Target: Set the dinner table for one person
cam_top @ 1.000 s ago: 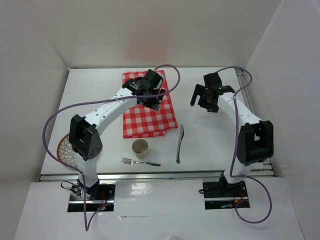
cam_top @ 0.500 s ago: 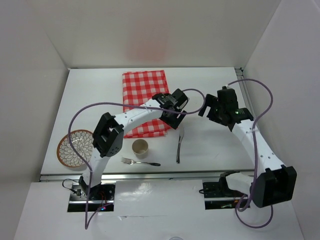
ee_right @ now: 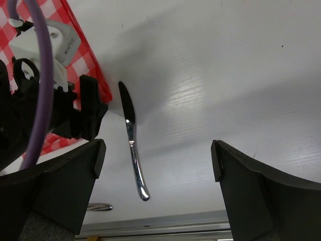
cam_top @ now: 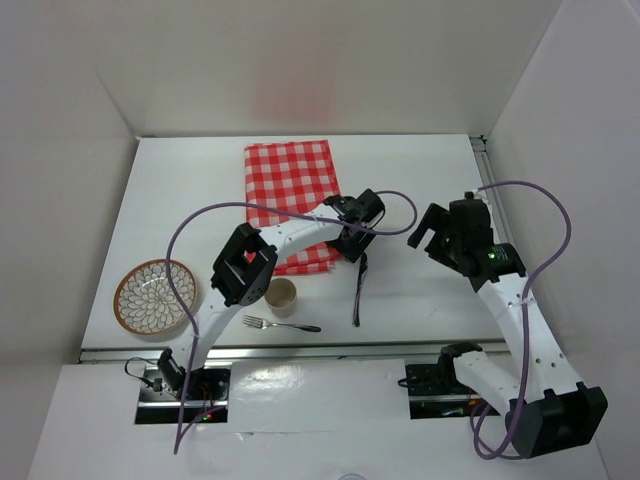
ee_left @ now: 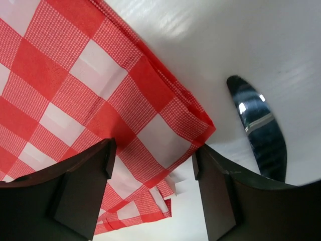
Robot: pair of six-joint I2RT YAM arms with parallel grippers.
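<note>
I will next lower my open right gripper toward the left in the top view, onto the cloth's corner beside the knife, because the cloth is still folded.
The white dinner table point(cam_top: 430, 170) holds a red-and-white checked cloth point(cam_top: 290, 185), a patterned plate point(cam_top: 155, 296), a paper cup point(cam_top: 281, 296), a fork point(cam_top: 282, 324) and a knife point(cam_top: 358, 295). My left gripper point(cam_top: 352, 243) is open and low over the cloth's near right corner. In the left wrist view the cloth corner point(ee_left: 165, 120) lies between the open fingers point(ee_left: 75, 196), with the knife blade point(ee_left: 258, 130) to the right. My right gripper point(cam_top: 437, 238) is open and empty, right of the knife. The right wrist view shows the knife point(ee_right: 133, 150) on the table ahead of the left finger point(ee_right: 65, 191).
The table's near edge rail point(cam_top: 320, 352) runs just in front of the fork. White walls enclose the table on three sides. In the right wrist view the left gripper's black body point(ee_right: 50, 110) and its purple cable point(ee_right: 42, 75) sit next to the knife's tip.
My left gripper has moved from the cloth's far part to its near right corner. My right gripper has moved nearer and to the right. The plate has come out from under the left arm.
</note>
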